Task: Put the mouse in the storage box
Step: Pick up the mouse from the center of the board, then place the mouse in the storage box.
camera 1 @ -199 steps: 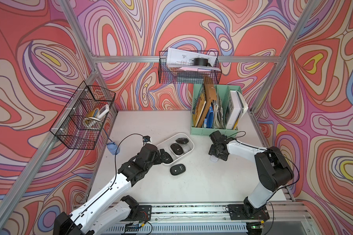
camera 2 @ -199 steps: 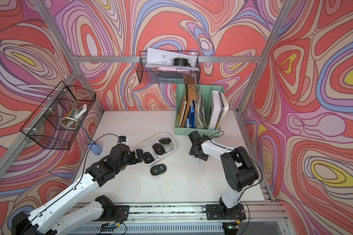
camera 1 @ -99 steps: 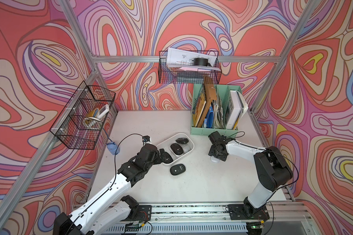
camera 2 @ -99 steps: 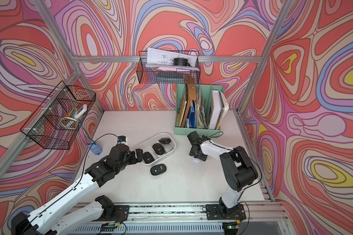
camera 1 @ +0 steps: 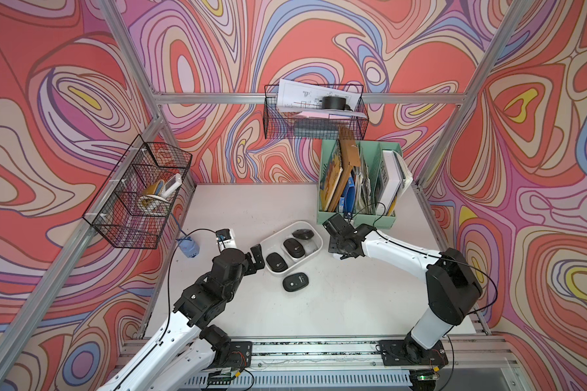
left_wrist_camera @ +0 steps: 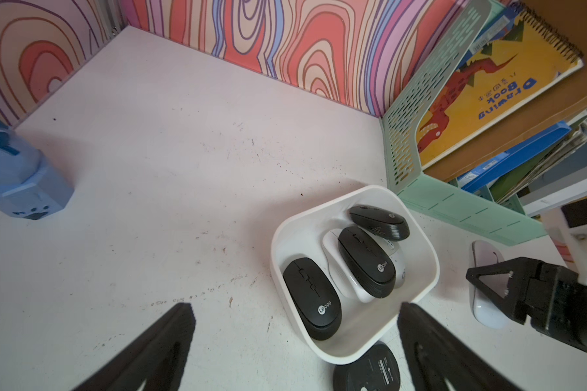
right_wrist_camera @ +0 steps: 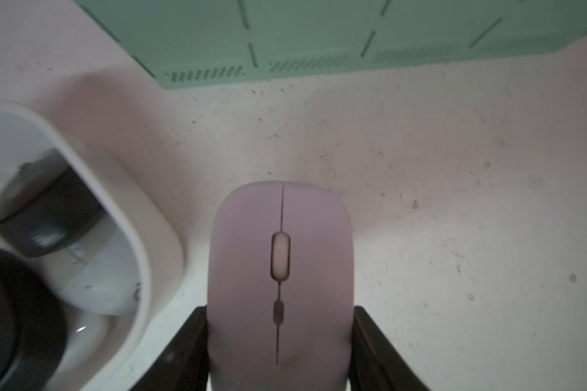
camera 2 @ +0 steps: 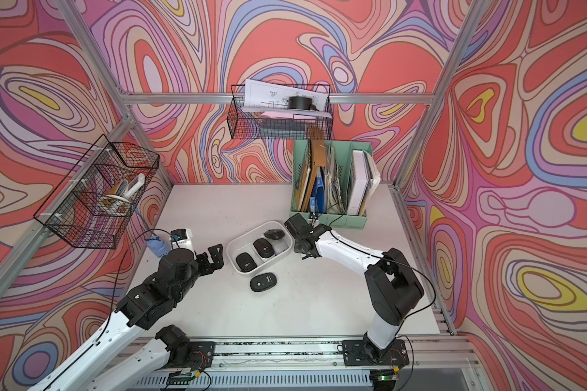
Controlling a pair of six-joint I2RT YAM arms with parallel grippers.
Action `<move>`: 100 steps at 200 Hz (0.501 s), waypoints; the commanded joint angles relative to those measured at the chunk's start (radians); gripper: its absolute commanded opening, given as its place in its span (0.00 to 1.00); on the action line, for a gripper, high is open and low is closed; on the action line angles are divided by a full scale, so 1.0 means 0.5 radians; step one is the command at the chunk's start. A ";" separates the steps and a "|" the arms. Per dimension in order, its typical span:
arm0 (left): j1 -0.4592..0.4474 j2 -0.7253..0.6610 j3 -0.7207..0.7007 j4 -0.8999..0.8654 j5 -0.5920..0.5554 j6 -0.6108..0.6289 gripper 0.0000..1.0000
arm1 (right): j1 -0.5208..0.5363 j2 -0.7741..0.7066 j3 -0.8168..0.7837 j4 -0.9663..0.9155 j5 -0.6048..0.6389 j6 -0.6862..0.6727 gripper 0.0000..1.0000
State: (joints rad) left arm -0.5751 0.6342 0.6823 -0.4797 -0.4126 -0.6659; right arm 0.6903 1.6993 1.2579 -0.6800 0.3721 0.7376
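Observation:
The box's far end (camera 1: 276, 261) is past the box's rim from my right gripper, so next my right gripper will lift the mouse over that rim, move it across, lower it and let it go.
My right gripper (right_wrist_camera: 280, 315) is shut on a pale lilac mouse (right_wrist_camera: 280, 270), its fingers pressed against both sides of the mouse's rear. The mouse (left_wrist_camera: 483, 260) is low over the table, just beside the right end of the white storage box (right_wrist_camera: 139, 233). In both top views the right gripper (camera 1: 338, 248) (camera 2: 302, 252) is at the box's right end. The storage box (camera 1: 320, 238) (camera 2: 231, 248) (left_wrist_camera: 427, 250) holds several mice, black and white. My left gripper (camera 1: 256, 259) (camera 2: 215, 259) (left_wrist_camera: 294, 315) is open and empty at the box's left end.
A black mouse (camera 1: 295, 281) (camera 2: 263, 282) (left_wrist_camera: 366, 370) lies upside down on the table in front of the box. A mint-green file organizer (camera 1: 356, 216) with books stands right behind my right gripper. A blue desk lamp (camera 1: 188, 248) sits by the left wall. Black wire baskets (camera 1: 139, 196) hang on the walls.
My right gripper has closed on the lilac mouse and shifted left with it, up to the box's right end. The left arm has risen and moved a little left.

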 commanded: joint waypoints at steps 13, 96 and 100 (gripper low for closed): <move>0.011 -0.190 -0.071 -0.167 -0.208 -0.104 0.99 | 0.198 -0.025 0.236 -0.047 0.135 -0.147 0.49; 0.012 -0.525 -0.137 -0.363 -0.419 -0.237 0.99 | 0.583 0.522 0.801 0.044 -0.091 -0.401 0.49; 0.010 -0.530 -0.137 -0.369 -0.423 -0.239 0.99 | 0.594 0.553 0.832 0.035 -0.100 -0.410 0.49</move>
State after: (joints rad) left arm -0.5751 0.3889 0.6224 -0.6109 -0.5781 -0.7654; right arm 0.9516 1.8965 1.5990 -0.6609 0.3634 0.5858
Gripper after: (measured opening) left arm 0.988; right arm 0.584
